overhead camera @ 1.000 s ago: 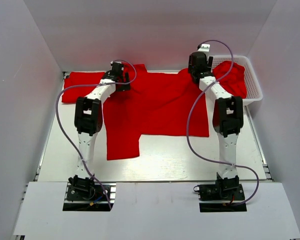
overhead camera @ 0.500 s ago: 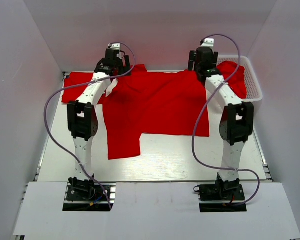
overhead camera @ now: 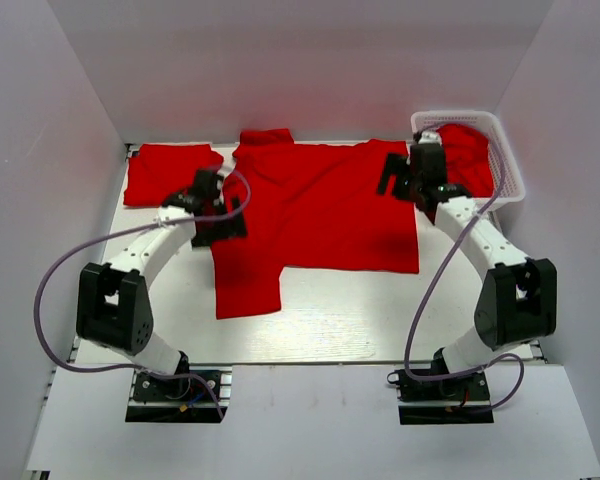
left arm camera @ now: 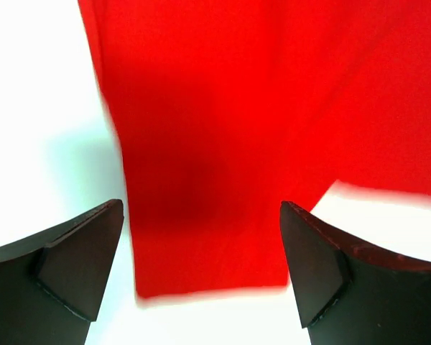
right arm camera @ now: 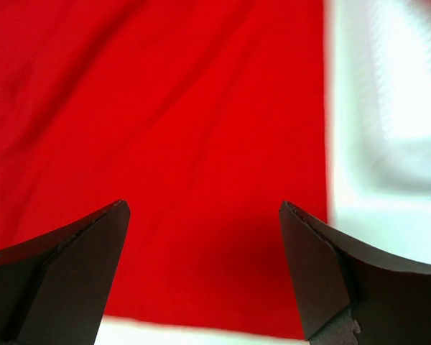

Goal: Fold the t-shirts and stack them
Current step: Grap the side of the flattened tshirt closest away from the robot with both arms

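My left gripper moves back and down onto the near corner of the spread shirt's narrow part next, away from the basket.
A red t-shirt (overhead camera: 320,210) lies spread flat on the white table, with one narrow part reaching toward the near side at the left (overhead camera: 246,290). A second red shirt (overhead camera: 167,171) lies folded at the far left. A third red shirt (overhead camera: 472,158) sits bunched in the basket. My left gripper (overhead camera: 224,214) is open and empty over the spread shirt's left edge; the left wrist view (left arm camera: 201,206) shows red fabric (left arm camera: 223,129) below it. My right gripper (overhead camera: 393,179) is open and empty over the shirt's right side; the right wrist view (right arm camera: 202,206) shows fabric (right arm camera: 187,129) beneath.
A white mesh basket (overhead camera: 505,160) stands at the far right corner, blurred at the right of the right wrist view (right arm camera: 388,108). White walls enclose the table on three sides. Bare table (overhead camera: 380,315) lies between the shirt and the arm bases.
Both arms have drawn back from the shirt's far edge toward the near side and risen higher. The far edge is now uncovered. The shirt itself has barely moved.
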Controlling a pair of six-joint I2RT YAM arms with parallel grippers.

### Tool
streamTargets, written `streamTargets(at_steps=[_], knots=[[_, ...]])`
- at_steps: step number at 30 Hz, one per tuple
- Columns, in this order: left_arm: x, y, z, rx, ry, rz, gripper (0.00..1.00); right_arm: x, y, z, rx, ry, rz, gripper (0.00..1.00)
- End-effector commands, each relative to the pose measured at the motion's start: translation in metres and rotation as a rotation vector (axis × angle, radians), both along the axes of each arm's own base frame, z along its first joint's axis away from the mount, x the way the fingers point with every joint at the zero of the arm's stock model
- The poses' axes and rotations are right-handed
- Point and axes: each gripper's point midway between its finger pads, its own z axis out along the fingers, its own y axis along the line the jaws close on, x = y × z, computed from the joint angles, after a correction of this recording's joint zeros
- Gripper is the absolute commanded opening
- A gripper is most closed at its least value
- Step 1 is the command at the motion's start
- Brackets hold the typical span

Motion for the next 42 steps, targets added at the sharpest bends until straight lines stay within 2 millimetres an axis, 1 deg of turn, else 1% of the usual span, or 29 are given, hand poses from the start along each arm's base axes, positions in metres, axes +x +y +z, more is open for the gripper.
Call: streamTargets(at_steps=[1,2,3,4,5,6,7,8,9,11,13,15,16,18,19,20,23,25,26,27,29,30,32,35,36,38,39,40,42], knots=[[-0.088,-0.005,-0.048,-0.036,0.291,0.002,1.0,-0.045,0.039,-0.021,0.156,0.097,0.129,0.9],[-0.116,-0.002,-0.061,-0.02,0.378,-0.001,1.0,-0.057,0.051,-0.027,0.185,0.125,0.182,0.9],[-0.127,0.001,-0.063,-0.021,0.408,0.025,1.0,-0.063,0.054,-0.027,0.202,0.124,0.186,0.9],[-0.135,0.0,-0.061,-0.023,0.408,0.025,1.0,-0.078,0.055,-0.048,0.197,0.175,0.193,0.9],[-0.147,0.0,-0.063,-0.037,0.434,0.03,1.0,-0.084,0.058,-0.05,0.2,0.182,0.2,0.9],[-0.153,-0.002,-0.061,-0.049,0.439,0.033,1.0,-0.087,0.058,-0.055,0.198,0.196,0.195,0.9],[-0.158,-0.001,-0.059,-0.054,0.438,0.045,1.0,-0.095,0.056,-0.065,0.181,0.231,0.193,0.9],[-0.164,0.001,-0.056,-0.065,0.419,0.053,1.0,-0.096,0.054,-0.068,0.165,0.237,0.185,0.9],[-0.168,0.004,-0.057,-0.06,0.411,0.067,1.0,-0.099,0.051,-0.071,0.152,0.252,0.172,0.9],[-0.179,0.009,-0.067,-0.06,0.413,0.093,1.0,-0.101,0.049,-0.075,0.133,0.267,0.173,0.9],[-0.172,0.011,-0.066,-0.059,0.365,0.121,1.0,-0.101,0.049,-0.076,0.127,0.267,0.178,0.9],[-0.17,0.014,-0.071,-0.053,0.344,0.138,1.0,-0.098,0.05,-0.074,0.133,0.263,0.178,0.9],[-0.162,0.014,-0.068,-0.065,0.306,0.156,1.0,-0.097,0.052,-0.071,0.14,0.26,0.178,0.9],[-0.162,0.018,-0.074,-0.064,0.305,0.188,1.0,-0.095,0.055,-0.069,0.151,0.256,0.185,0.9],[-0.157,0.016,-0.073,-0.073,0.285,0.186,1.0,-0.095,0.054,-0.069,0.154,0.261,0.18,0.9],[-0.159,0.019,-0.076,-0.06,0.291,0.191,1.0,-0.094,0.054,-0.067,0.154,0.255,0.177,0.9],[-0.151,0.016,-0.079,-0.08,0.255,0.198,1.0,-0.094,0.053,-0.068,0.146,0.254,0.174,0.9],[-0.151,0.016,-0.085,-0.075,0.267,0.199,0.98,-0.092,0.051,-0.067,0.141,0.252,0.169,0.9],[-0.149,0.015,-0.085,-0.078,0.259,0.198,0.96,-0.092,0.052,-0.067,0.144,0.252,0.167,0.9],[-0.153,0.017,-0.09,-0.069,0.28,0.2,0.92,-0.089,0.046,-0.066,0.129,0.243,0.143,0.9],[-0.155,0.017,-0.097,-0.06,0.3,0.202,0.88,-0.089,0.043,-0.067,0.126,0.24,0.121,0.9],[-0.159,0.016,-0.1,-0.055,0.308,0.194,0.82,-0.089,0.042,-0.067,0.124,0.237,0.112,0.9],[-0.162,0.018,-0.104,-0.047,0.327,0.195,0.78,-0.088,0.039,-0.067,0.119,0.234,0.093,0.9],[-0.178,0.021,-0.116,-0.036,0.372,0.195,0.72,-0.088,0.034,-0.068,0.104,0.234,0.069,0.9],[-0.181,0.017,-0.119,-0.066,0.37,0.194,0.67,-0.088,0.033,-0.067,0.101,0.233,0.067,0.9],[-0.184,0.014,-0.124,-0.086,0.377,0.185,0.63,-0.086,0.028,-0.067,0.086,0.225,0.039,0.9],[-0.184,0.012,-0.129,-0.103,0.372,0.191,0.59,-0.086,0.027,-0.065,0.087,0.22,0.032,0.9],[-0.183,0.012,-0.13,-0.104,0.37,0.191,0.53,-0.087,0.025,-0.066,0.081,0.222,0.022,0.9],[-0.18,0.011,-0.133,-0.105,0.367,0.191,0.48,-0.087,0.02,-0.065,0.076,0.213,-0.002,0.9]])
